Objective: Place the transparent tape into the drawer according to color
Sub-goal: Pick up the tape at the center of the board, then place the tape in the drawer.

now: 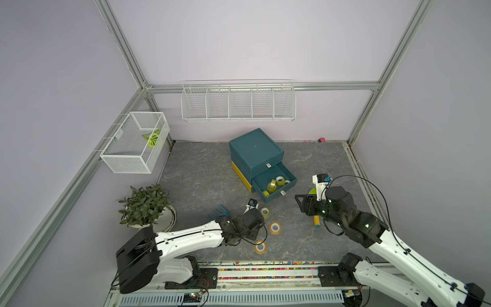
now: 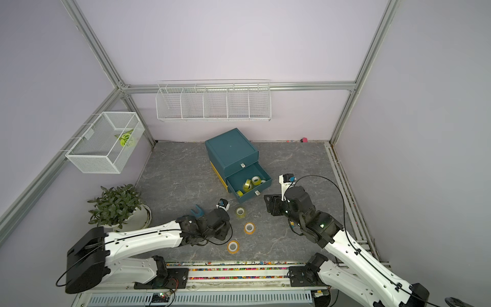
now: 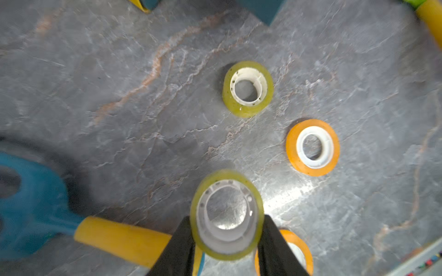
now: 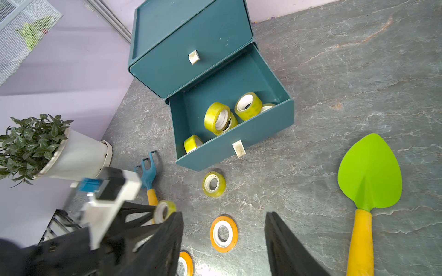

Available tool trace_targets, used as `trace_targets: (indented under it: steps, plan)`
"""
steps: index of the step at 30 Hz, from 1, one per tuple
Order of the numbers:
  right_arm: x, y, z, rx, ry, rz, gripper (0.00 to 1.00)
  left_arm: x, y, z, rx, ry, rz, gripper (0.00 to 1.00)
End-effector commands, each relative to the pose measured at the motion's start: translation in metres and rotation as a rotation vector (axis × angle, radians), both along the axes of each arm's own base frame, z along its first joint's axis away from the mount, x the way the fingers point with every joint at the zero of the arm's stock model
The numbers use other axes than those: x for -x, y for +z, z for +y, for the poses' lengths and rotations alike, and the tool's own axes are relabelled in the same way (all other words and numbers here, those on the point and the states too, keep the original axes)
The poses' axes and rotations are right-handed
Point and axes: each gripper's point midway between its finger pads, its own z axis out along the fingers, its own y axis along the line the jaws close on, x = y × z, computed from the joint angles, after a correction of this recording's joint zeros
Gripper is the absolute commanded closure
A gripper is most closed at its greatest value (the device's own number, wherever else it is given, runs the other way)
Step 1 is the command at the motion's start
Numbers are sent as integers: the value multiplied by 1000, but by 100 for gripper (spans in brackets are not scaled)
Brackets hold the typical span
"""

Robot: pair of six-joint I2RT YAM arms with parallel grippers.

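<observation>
The open lower drawer (image 1: 276,192) stands outward of my left gripper with yellow-green rolls inside. My left gripper should carry the roll outward and release it over that drawer.
My left gripper (image 3: 226,217) is shut on a yellow-green transparent tape roll (image 3: 215,235), one finger on each outer side, the white core facing the camera. The same held roll (image 4: 165,210) shows in the right wrist view. On the table lie another yellow-green roll (image 1: 265,211) (image 3: 247,89) and two orange rolls (image 1: 275,227) (image 1: 260,247). The teal cabinet's lower drawer (image 1: 276,192) (image 4: 263,129) stands pulled out with several yellow-green rolls inside. My right gripper (image 4: 224,213) is open above the table (image 4: 223,234), holding nothing.
A blue toy fork with a yellow handle (image 1: 220,211) (image 3: 119,236) lies beside the left gripper. A green toy shovel (image 4: 369,172) lies under the right arm. A potted plant (image 1: 144,204) stands at the left. Wire baskets (image 1: 237,102) (image 1: 135,142) hang on the walls.
</observation>
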Motion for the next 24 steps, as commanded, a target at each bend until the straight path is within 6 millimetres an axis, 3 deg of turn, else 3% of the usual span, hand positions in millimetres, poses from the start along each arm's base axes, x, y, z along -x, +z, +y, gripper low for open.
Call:
trace_targets:
  steps: [1, 7, 12, 15, 19, 24]
  plan:
    - [3, -4, -4, -4, -17, 9, 41, -1, 43, 8, 54, 20, -51, 64]
    - [3, -8, -5, -8, -25, 18, 40, -20, 124, -5, 202, -7, -198, 62]
    - [4, -11, -5, -7, -34, 27, 40, -57, 156, -36, 226, -16, -249, 64]
    - [4, -13, -9, 5, -44, 30, 41, -80, 155, -54, 208, -8, -252, 64]
    - [6, -13, -13, 15, -51, 25, 40, -105, 139, -70, 147, 5, -244, 66]
    - [6, -14, -15, 24, -53, 22, 40, -132, 108, -71, 123, 48, -191, 66]
